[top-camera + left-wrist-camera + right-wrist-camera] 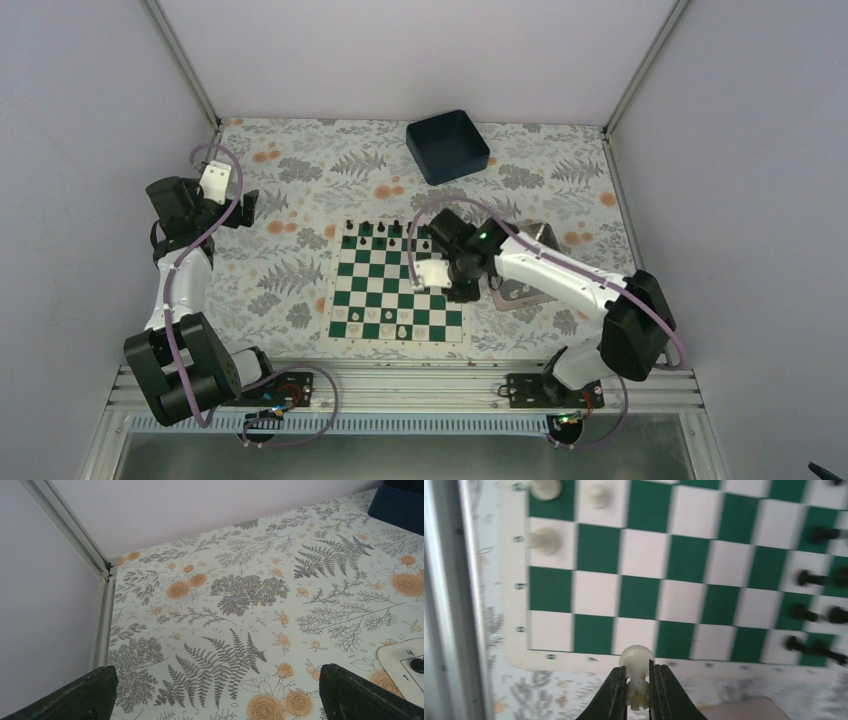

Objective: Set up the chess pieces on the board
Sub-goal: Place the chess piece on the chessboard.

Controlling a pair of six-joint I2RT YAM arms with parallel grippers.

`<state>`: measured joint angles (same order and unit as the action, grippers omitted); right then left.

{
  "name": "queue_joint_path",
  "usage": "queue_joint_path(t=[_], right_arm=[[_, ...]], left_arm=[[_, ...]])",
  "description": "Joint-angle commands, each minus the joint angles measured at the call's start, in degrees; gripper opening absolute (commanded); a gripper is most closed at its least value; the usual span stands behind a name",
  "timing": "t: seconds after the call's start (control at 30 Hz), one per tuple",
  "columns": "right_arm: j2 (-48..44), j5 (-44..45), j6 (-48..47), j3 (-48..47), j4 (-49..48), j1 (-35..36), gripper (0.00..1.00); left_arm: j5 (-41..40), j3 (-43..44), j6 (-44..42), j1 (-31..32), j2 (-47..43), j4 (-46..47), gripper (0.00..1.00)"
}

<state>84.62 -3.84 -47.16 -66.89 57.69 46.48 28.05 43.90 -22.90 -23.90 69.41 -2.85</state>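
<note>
My right gripper holds the white piece and should move back toward the base, go down and let go of it on the board's white near corner square, because that square is empty.
The green and white board lies mid-table. Small white chess pieces stand on its near rows, black ones along its far edge. My right gripper hovers over the board's right edge, shut on a white piece, which I hold above the board's cream border. Three white pieces and several black pieces show in the right wrist view. My left gripper is open and empty, far left of the board; a board corner shows at its right.
A dark blue square bin stands at the back, also in the left wrist view. A silver tray lies under my right arm, right of the board. Metal frame posts rise at the table's back corners.
</note>
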Motion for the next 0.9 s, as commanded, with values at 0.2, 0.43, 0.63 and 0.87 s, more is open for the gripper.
queue_joint_path(t=[0.2,0.43,0.63,0.87], right_arm=[[-0.9,-4.4,4.8,14.0,-5.5,5.6,0.07],[-1.7,-7.8,5.4,16.5,-7.8,6.7,0.07],[-0.2,-8.4,5.6,16.4,-7.7,7.6,0.08],[1.4,-8.3,5.7,16.4,-6.9,8.4,0.08]], left_arm=[[0.8,-0.6,0.2,-0.4,-0.1,0.9,1.00],[0.4,-0.7,0.0,-0.4,0.0,1.0,1.00],[0.4,-0.8,-0.1,-0.3,0.0,0.9,1.00],[0.5,-0.8,-0.1,-0.4,0.1,0.9,1.00]])
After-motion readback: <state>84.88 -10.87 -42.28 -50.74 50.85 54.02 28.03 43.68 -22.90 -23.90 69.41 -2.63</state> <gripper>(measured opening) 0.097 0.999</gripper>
